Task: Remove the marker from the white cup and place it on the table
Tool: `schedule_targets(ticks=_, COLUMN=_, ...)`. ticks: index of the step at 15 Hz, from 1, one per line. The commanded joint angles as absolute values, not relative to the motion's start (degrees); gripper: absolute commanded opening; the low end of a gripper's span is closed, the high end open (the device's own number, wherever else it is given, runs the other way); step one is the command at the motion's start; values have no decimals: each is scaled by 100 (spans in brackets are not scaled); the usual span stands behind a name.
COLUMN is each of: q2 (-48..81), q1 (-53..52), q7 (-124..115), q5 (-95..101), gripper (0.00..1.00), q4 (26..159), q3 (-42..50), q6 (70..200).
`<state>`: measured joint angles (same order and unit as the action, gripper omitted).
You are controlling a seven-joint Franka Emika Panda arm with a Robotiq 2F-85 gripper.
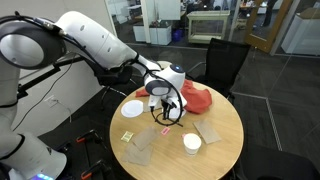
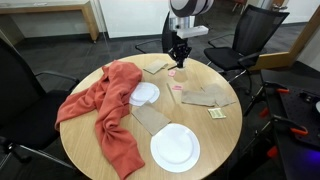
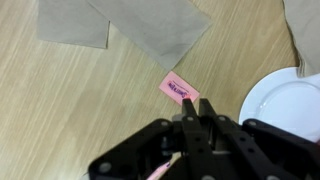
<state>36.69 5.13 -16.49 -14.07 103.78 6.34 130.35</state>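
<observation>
My gripper will next go down toward the bare wood (image 1: 170, 123) (image 3: 222, 92) between the pink packet and the white disc to let go of the marker there, since that spot is clear.
The round wooden table (image 1: 228, 150) carries the small white cup (image 1: 192, 143) near its front edge; the cup's inside looks empty. My gripper (image 1: 164, 112) hangs above the middle of the table, well apart from the cup. In the wrist view the fingers (image 3: 190, 106) are pressed together on a thin stick, the marker, which is mostly hidden behind the gripper. The gripper also shows in an exterior view (image 2: 180, 62) over the far side of the table (image 2: 230, 125).
A pink packet (image 3: 178, 90) lies right under the fingertips. There are brown napkins (image 3: 150, 30), a white disc (image 3: 295, 105), a second disc (image 2: 146, 94) partly under a red cloth (image 2: 110, 105), and a yellow packet (image 1: 127, 136). Black chairs (image 1: 225, 60) ring the table.
</observation>
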Motion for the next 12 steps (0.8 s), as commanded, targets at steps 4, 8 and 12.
schedule_targets(ticks=4, q2=3924, q1=459, q7=-1512, q5=-1382, gripper=3, q4=10516, q3=493, q6=13833)
schedule_targets(ticks=8, q2=4124, q1=365, q7=-1630, q5=-1397, gripper=3, q4=10431, q3=441, q6=14250)
schedule_targets(ticks=12, q2=4289, q1=241, q7=-1739, q5=-1382, gripper=3, q4=10358, q3=446, q6=14552)
